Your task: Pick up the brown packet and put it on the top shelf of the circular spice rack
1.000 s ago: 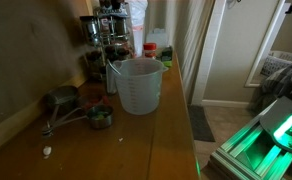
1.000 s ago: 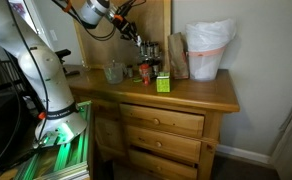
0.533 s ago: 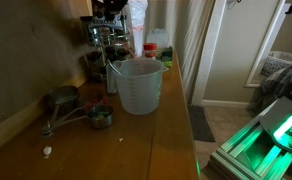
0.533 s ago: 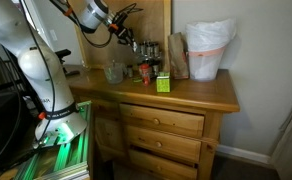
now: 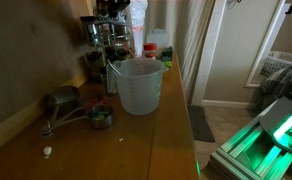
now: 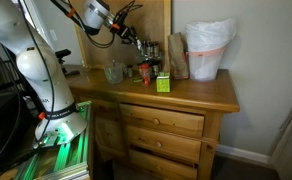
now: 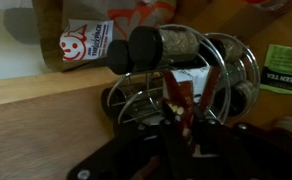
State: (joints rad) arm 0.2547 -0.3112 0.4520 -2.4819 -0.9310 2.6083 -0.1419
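The gripper moves down onto the wire top of the circular spice rack next and releases the brown packet [image 7: 178, 98] there, since the packet still hangs above that shelf.
In the wrist view my gripper [image 7: 187, 122] is shut on the brown packet [image 7: 178, 98], a reddish-brown sachet standing up between the fingers. It hangs just above the circular spice rack [image 7: 222, 62], a silver wire stand ringed with dark-lidded glass jars. The rack stands at the back of the wooden counter in both exterior views [image 5: 101, 45] [image 6: 140, 52]. In an exterior view the gripper [image 6: 123, 22] is up and to the left of the rack's top. The packet is too small to make out there.
A translucent measuring jug [image 5: 137, 85] stands in front of the rack. Metal measuring cups [image 5: 71, 105] lie beside it. A green box [image 6: 162, 83], a brown paper bag [image 6: 177, 55] and a white plastic bag [image 6: 208, 50] stand on the dresser [image 6: 201, 95]. A wall lies behind.
The gripper has come down a little toward the rack's top in the first half second. It has hardly moved since.
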